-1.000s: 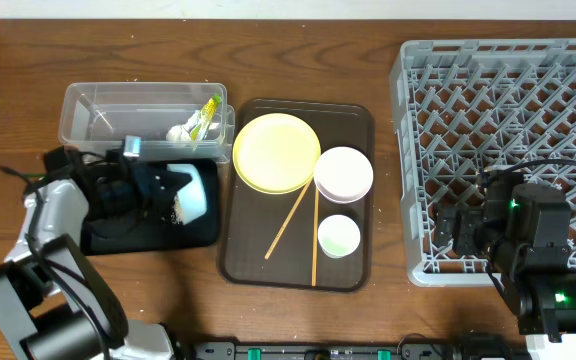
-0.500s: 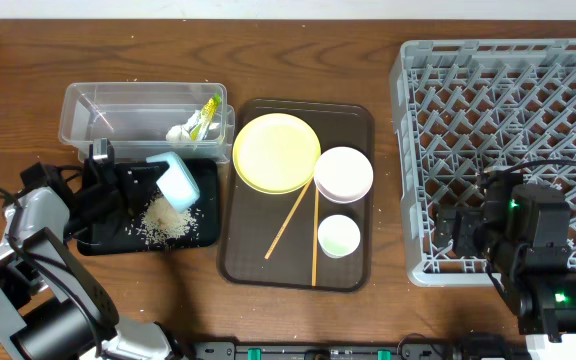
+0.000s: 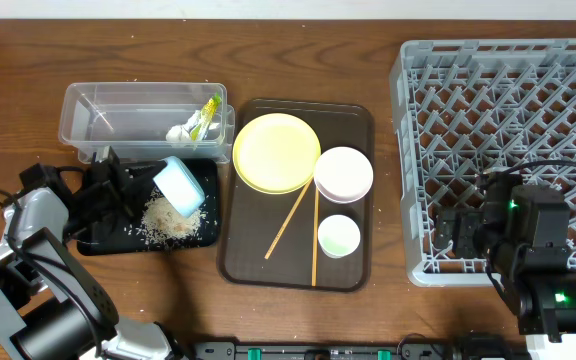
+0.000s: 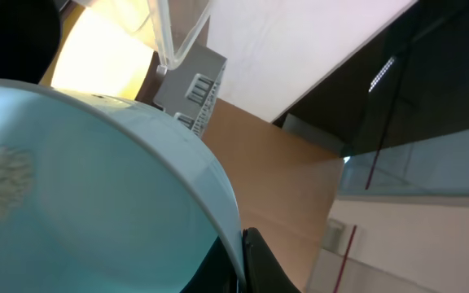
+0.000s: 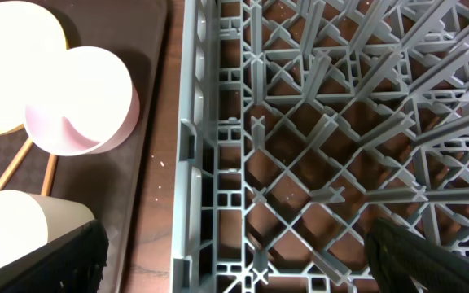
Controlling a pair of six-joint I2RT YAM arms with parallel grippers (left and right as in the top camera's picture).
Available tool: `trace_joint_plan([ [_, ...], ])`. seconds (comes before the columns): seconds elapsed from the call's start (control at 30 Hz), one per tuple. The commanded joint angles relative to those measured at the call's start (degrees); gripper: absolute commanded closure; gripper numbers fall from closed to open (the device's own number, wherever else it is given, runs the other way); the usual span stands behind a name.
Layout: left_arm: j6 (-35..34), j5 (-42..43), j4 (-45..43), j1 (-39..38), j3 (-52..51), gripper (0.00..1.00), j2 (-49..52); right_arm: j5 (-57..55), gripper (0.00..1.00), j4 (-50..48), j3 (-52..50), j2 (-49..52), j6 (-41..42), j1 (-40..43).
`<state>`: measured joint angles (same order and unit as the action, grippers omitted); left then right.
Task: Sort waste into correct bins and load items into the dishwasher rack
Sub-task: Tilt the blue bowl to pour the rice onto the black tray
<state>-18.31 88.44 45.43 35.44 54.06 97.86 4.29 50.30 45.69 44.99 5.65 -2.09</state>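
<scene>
I should next turn the bowl upright with my left gripper, lower it onto the brown serving tray's near corner and release it, since that spot beside the chopsticks is empty.
My left gripper is shut on the rim of the light blue bowl and holds it tipped over the black tray. White rice scraps lie on that tray. In the left wrist view the bowl fills the lower left of the frame, its rim pinched between the fingers of the left gripper. The clear tub holds the green-and-yellow wrapper and the tissue. My right gripper is open and empty above the front left of the grey rack, which is seen close up in the right wrist view.
The brown serving tray carries the yellow plate, the white bowl, the pale green cup and two chopsticks. The right wrist view shows the white bowl and the cup.
The left gripper has tipped the blue bowl further and shifted it slightly left. The rice has spilled out onto the black tray. The right arm has not moved.
</scene>
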Motion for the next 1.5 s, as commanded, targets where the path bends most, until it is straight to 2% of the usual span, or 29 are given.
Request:
trace_joint_plan([
  [0.0,-2.6,1.7,0.2,0.5,1.2,0.94,0.3,0.3,0.01,0.1,1.0,-0.1,0.1,-0.5],
  [0.1,-2.5,1.7,0.2,0.5,1.2,0.94,0.3,0.2,0.01,0.1,1.0,-0.1,0.1,-0.5],
  [0.17,-0.2,1.7,-0.1,0.5,1.2,0.94,0.3,0.3,0.01,0.1,1.0,-0.1,0.1,-0.5],
  [0.4,19.2,1.7,-3.1,0.5,1.2,0.94,0.3,0.3,0.01,0.1,1.0,-0.1,0.1,-0.5],
  [0.47,21.9,0.3,-3.3,0.5,1.2,0.94,0.3,0.2,0.01,0.1,1.0,-0.1,0.1,-0.5],
  [0.6,21.7,-2.7,-3.3,0.5,1.2,0.94,0.3,0.3,0.01,0.1,1.0,-0.1,0.1,-0.5],
  [0.9,20.9,-2.4,-3.3,0.5,1.2,0.94,0.3,0.3,0.01,0.1,1.0,-0.1,0.1,-0.5],
  [0.97,17.0,-3.1,-3.3,0.5,1.2,0.94,0.3,0.3,0.01,0.1,1.0,-0.1,0.1,-0.5],
  [1.1,1.9,-8.0,-3.0,0.5,1.2,0.94,0.3,0.3,0.01,0.1,1.0,-0.1,0.1,-0.5],
  [1.17,-2.2,-8.0,-3.1,0.5,1.2,0.94,0.3,0.3,0.01,0.1,1.0,-0.1,0.1,-0.5],
  [1.47,-2.8,-8.2,-4.0,0.5,1.2,0.94,0.3,0.3,0.01,0.1,1.0,-0.1,0.1,-0.5],
])
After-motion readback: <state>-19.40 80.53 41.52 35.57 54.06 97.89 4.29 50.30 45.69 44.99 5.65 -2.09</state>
